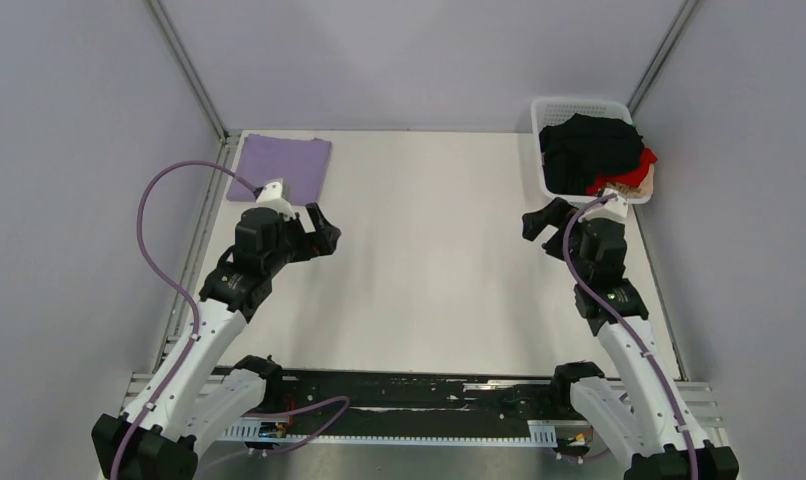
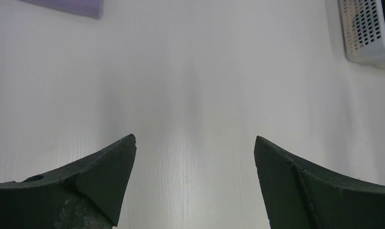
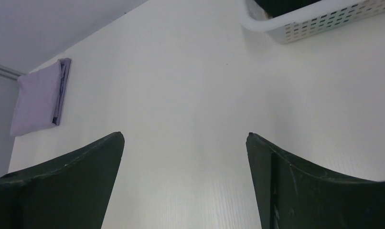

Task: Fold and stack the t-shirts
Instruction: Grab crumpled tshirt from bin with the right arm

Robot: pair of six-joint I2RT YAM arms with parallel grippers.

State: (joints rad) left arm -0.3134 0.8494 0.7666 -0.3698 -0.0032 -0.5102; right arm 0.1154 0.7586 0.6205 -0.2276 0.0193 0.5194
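My right gripper needs to move outward over the basket's rim next and go down onto the middle of the black t-shirt (image 1: 589, 150), because it lies on top of the red one.
A folded lavender t-shirt (image 1: 283, 165) lies flat at the table's far left corner; it also shows in the right wrist view (image 3: 39, 98) and its edge in the left wrist view (image 2: 76, 6). A black t-shirt (image 1: 589, 150) is heaped in the white mesh basket (image 1: 579, 104) at the far right, with a red one (image 1: 634, 172) and a bit of tan cloth (image 1: 643, 187) under it. My left gripper (image 1: 324, 232) is open and empty, just near of the lavender shirt. My right gripper (image 1: 545, 222) is open and empty, just near-left of the basket.
The basket's wall shows in the left wrist view (image 2: 367, 33) and its rim in the right wrist view (image 3: 315, 16). Grey walls with metal corner posts close in the white table (image 1: 429, 260). A black strip (image 1: 409, 395) runs along the near edge between the arm bases.
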